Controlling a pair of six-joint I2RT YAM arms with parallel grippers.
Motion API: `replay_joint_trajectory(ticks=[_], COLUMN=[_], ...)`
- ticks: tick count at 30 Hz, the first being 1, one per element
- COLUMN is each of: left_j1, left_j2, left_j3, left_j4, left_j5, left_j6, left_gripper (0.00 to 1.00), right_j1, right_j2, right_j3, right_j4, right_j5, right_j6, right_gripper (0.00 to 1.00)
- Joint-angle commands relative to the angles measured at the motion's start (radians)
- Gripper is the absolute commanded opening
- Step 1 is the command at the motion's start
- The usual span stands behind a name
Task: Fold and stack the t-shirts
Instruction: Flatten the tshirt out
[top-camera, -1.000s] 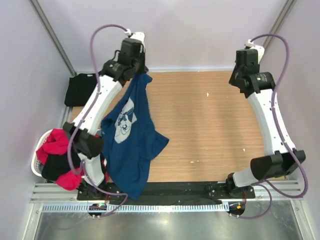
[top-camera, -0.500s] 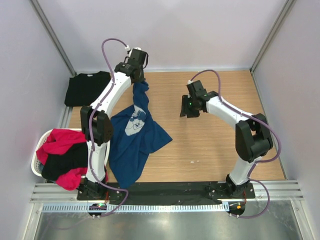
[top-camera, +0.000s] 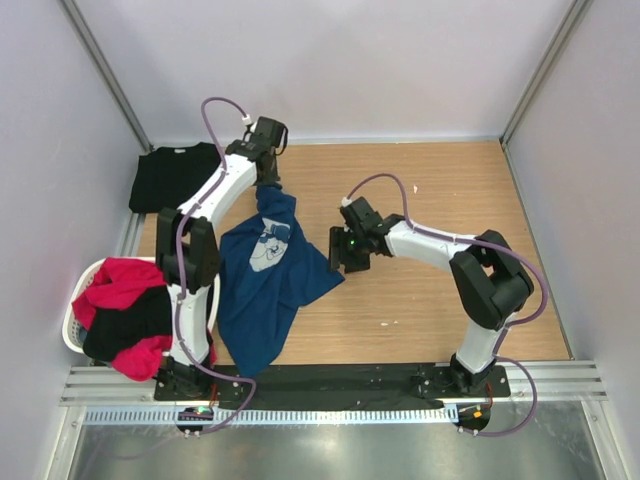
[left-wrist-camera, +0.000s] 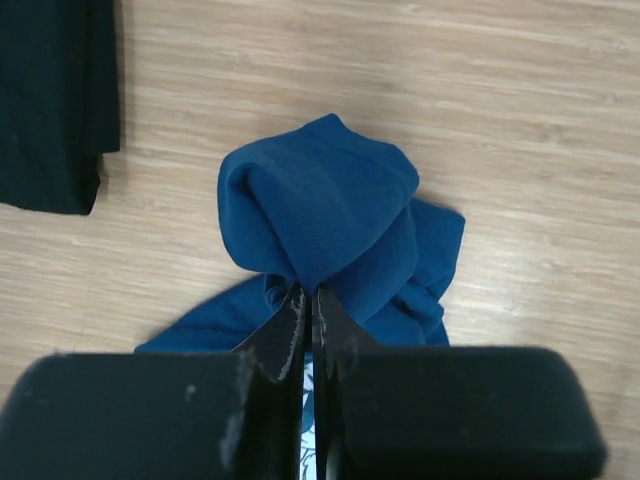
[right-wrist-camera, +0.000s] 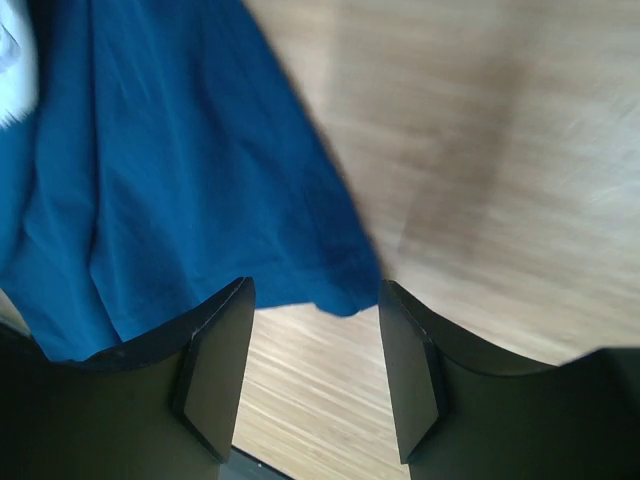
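Note:
My right gripper will move down onto the navy blue t-shirt's pointed corner next and close on it, because that corner is already between the gripper's spread fingers.
A navy blue t-shirt with a pale print lies crumpled on the wooden table, left of centre. My left gripper is shut on a bunched top part of it near the table's far edge. The right gripper stands open just above the shirt's right corner, which lies between its spread fingers without touching them. A black t-shirt lies folded flat at the far left. Red and black t-shirts are heaped in a white basket.
The white basket stands off the table's left edge, near the front. The black folded shirt's edge shows to the left of the held fabric. Bare wooden table stretches to the right.
The left arm lowered the navy shirt from hanging high onto the table. The right arm swung down from the far right to the shirt's right corner, and its jaws opened.

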Motion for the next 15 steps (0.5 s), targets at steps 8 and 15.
replay_joint_trajectory(ticks=[8, 15], left_j1=[0.012, 0.011], left_j2=[-0.187, -0.241], left_j3=[-0.116, -0.15], left_j4=[0.089, 0.087], left_j5=[0.018, -0.001], left_j6=[-0.003, 0.021], left_gripper=[0.0, 0.0], right_j1=[0.075, 0.078], right_j2=[0.015, 0.032], right_j3=[-0.033, -0.004], right_j4=[0.028, -0.027], right_j5=[0.115, 0.222], right_j6=[0.03, -0.009], right_gripper=[0.53, 0.51])
